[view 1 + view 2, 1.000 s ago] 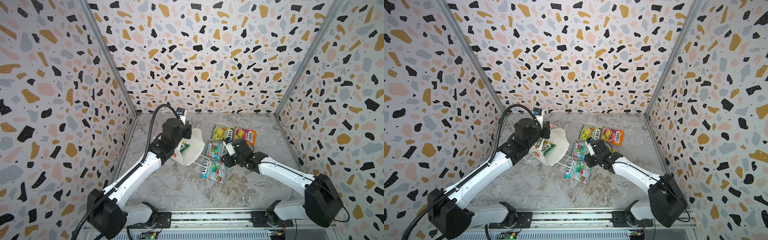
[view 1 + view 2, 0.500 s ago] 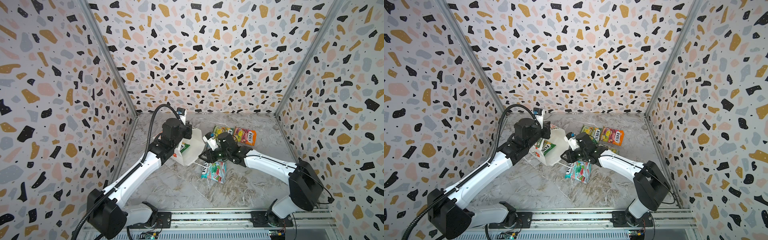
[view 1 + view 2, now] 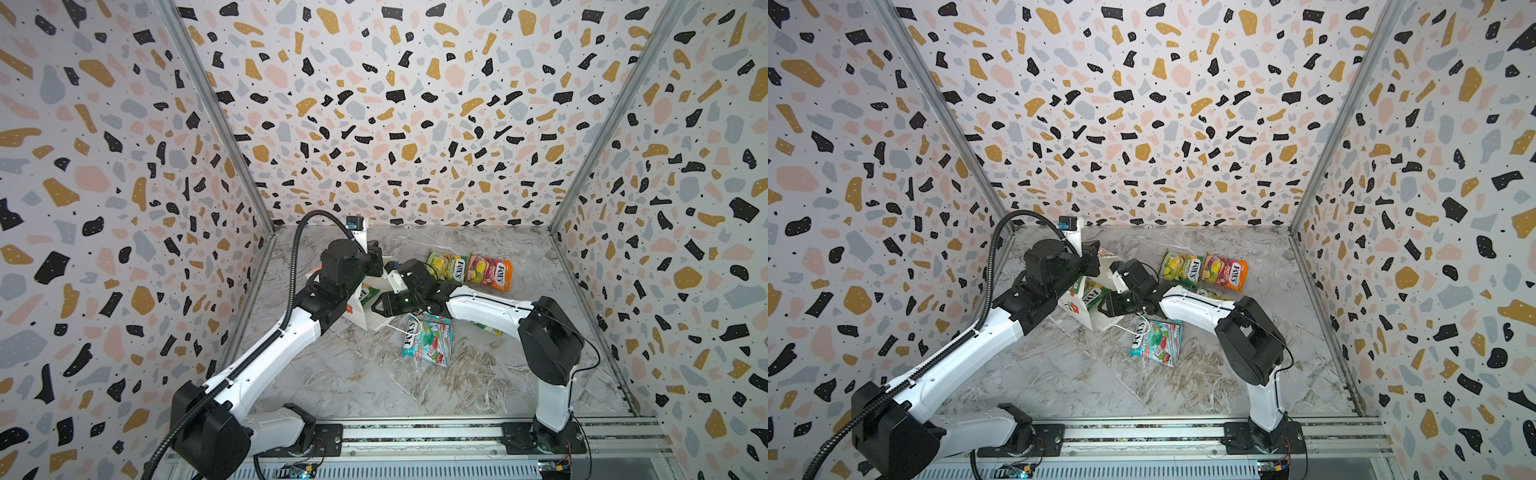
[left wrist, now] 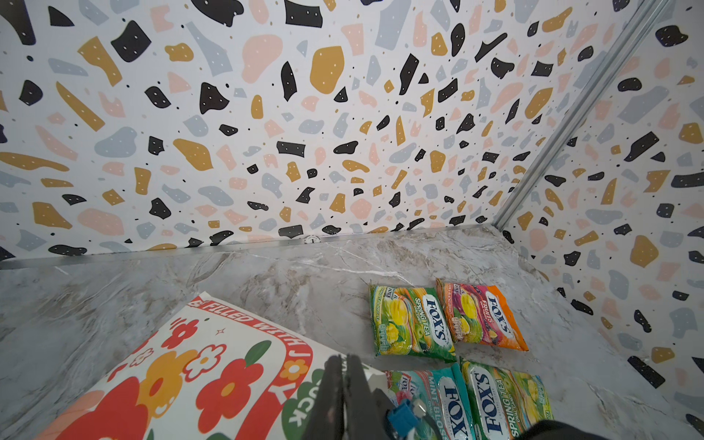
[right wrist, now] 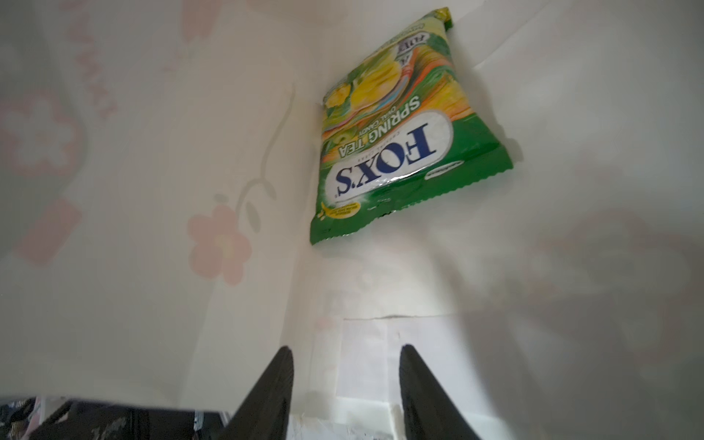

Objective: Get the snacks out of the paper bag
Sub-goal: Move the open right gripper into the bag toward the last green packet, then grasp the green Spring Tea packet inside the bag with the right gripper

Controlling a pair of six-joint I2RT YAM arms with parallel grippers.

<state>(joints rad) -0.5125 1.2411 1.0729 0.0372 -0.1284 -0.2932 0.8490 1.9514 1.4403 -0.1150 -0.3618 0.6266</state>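
Observation:
I need to push my right gripper deeper into the bag next, onto the green-yellow snack's near edge (image 3: pixel 1099 301) (image 5: pixel 440 186), which faces the bag's opening and lies beyond my fingers.
The white paper bag (image 3: pixel 360 321) (image 3: pixel 1082 311) lies tilted on the marble floor, its flowered side (image 4: pixel 190 362) facing up. My left gripper (image 4: pixel 344 360) (image 3: pixel 375 261) is shut on the bag's upper rim and holds the mouth up. My right gripper (image 5: pixel 344 352) (image 3: pixel 377 308) is open and pokes into the mouth, with nothing between its fingers. One green-yellow snack (image 5: pixel 396 148) (image 3: pixel 1091 293) lies deeper inside the bag, well beyond the fingertips. Outside lie a green-yellow packet (image 3: pixel 446 266), an orange one (image 3: pixel 489 271), two teal ones and another green one (image 4: pixel 506 400).
The bag's white cord handle (image 3: pixel 405 328) trails over the nearer teal packet. My right forearm (image 3: pixel 486 309) crosses above the packets behind it. Patterned walls close in the back and both sides; a metal rail (image 3: pixel 415 434) runs along the front.
My right gripper has swung left from beside the packets and entered the bag's mouth. The left gripper and the bag have stayed put.

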